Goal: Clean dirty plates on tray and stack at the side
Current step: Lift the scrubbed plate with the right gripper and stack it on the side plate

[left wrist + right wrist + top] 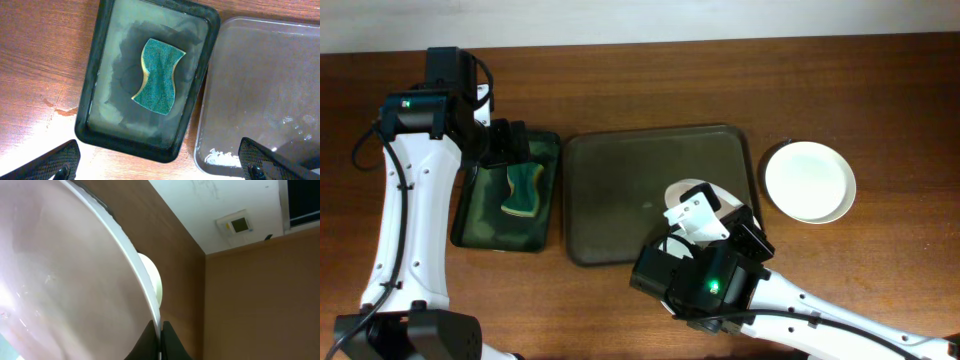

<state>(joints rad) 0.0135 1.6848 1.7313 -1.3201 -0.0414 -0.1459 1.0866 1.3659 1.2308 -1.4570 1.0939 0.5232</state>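
Note:
My right gripper needs to swing next over the second white plate, which is below it and to its right in the overhead view. Then it should go down and let go, so both plates are stacked.
My right gripper is shut on the rim of a white plate and holds it tilted above the front right part of the dark tray. In the overhead view the plate is mostly hidden by the right arm. A second white plate lies on the table right of the tray. My left gripper is open and empty, hovering over the far end of a dark green basin that holds a green-and-yellow sponge.
The basin stands just left of the tray. The tray surface looks wet with some white foam at its corner. A wall lies beyond the table's far edge.

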